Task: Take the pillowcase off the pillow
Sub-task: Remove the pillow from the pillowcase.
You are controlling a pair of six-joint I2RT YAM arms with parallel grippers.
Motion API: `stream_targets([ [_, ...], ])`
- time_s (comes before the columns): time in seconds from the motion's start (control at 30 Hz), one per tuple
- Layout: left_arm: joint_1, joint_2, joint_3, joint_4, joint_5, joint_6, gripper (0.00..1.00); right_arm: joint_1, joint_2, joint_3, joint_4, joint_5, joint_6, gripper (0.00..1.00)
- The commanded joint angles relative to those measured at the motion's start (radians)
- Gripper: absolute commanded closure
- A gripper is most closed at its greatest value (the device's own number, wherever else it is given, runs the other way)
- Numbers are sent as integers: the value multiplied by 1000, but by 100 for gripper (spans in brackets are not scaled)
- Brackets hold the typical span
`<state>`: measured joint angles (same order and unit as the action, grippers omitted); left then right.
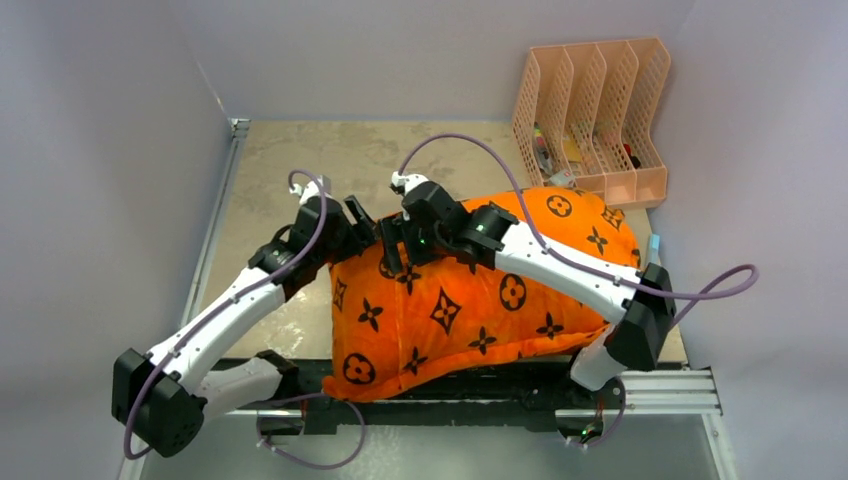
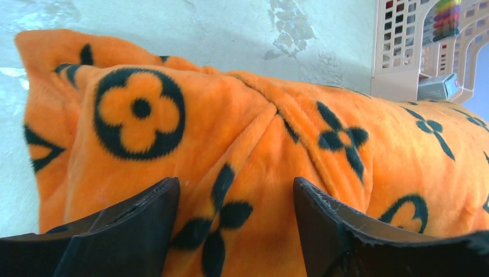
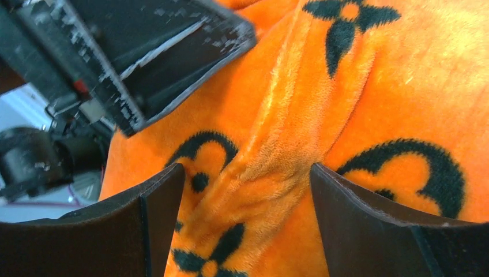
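Observation:
The pillowcase's raised fold [image 3: 256, 173] already runs between its open fingers, so my right gripper stays low over the cloth next. It draws both fingers together onto the fold's sides.
The orange pillowcase [image 1: 470, 300] with black flower and star motifs lies stuffed across the table, from the near edge toward the back right. The pillow is hidden inside it. Both grippers meet at its far left corner. My left gripper [image 1: 362, 228] is open, its jaws wide apart over the plush pillowcase [image 2: 230, 115] in the left wrist view [image 2: 236, 193]. My right gripper [image 1: 397, 252] is also open, and a raised fold of the pillowcase [image 3: 271, 167] runs between its fingers [image 3: 158, 213]. The left gripper's black finger [image 3: 167, 52] shows close by, at the upper left of the right wrist view.
A peach plastic file rack [image 1: 595, 115] holding small items stands at the back right, just behind the pillowcase; it also shows in the left wrist view [image 2: 403, 63]. Grey walls close in on the left, back and right. A metal rail [image 1: 660, 392] runs along the near edge.

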<state>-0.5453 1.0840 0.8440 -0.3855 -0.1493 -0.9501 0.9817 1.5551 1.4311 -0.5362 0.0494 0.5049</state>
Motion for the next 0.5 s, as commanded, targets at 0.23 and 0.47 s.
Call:
stream_targets([
  [0.23, 64, -101, 99, -298, -84, 33, 33, 116, 16, 119, -172, 387, 136, 83],
  [0.47, 65, -137, 204, -394, 122, 117, 21, 114, -151, 43, -54, 370, 152, 100],
])
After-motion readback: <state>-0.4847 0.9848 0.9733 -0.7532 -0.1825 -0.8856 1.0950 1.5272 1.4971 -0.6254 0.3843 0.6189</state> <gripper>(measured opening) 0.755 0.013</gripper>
